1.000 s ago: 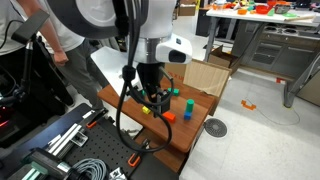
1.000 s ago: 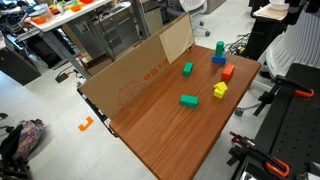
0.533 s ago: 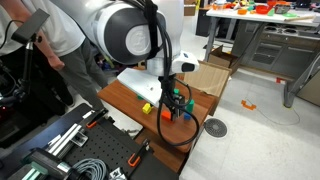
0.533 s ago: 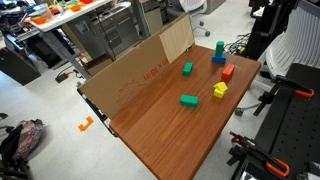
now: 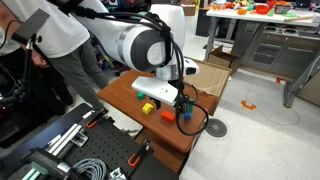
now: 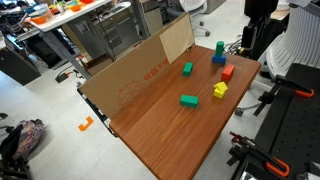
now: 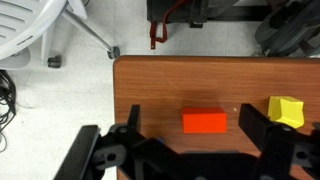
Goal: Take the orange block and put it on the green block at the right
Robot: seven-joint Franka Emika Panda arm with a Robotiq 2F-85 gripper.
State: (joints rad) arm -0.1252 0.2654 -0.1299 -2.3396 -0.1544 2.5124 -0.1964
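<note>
My gripper lowers over the orange block [image 6: 228, 73] [image 7: 204, 122] next, then closes there, since the block sits between and below its two open fingers.
The orange block [image 7: 204, 122] lies flat on the wooden table [image 7: 180, 80], and in the wrist view it sits between my gripper's two open fingers [image 7: 194, 128]. The fingers are well above the table. The block also shows in both exterior views [image 6: 228, 72] [image 5: 168, 116]. The dark teal green block [image 6: 219, 47] stands on a blue block [image 6: 217, 59] near the table's far corner. My gripper [image 5: 180, 101] hangs over the blocks at the table's end and holds nothing.
A yellow block [image 7: 285, 110] [image 6: 220, 90] lies just beside the orange one. A wide flat green block [image 6: 189, 100] and a brighter green cube [image 6: 187, 69] lie further in. A cardboard wall [image 6: 150, 65] lines one table edge. A person [image 5: 60, 40] stands behind the arm.
The arm has swung and lowered across the table end, from behind the blocks to over the orange block. The blocks have not moved.
</note>
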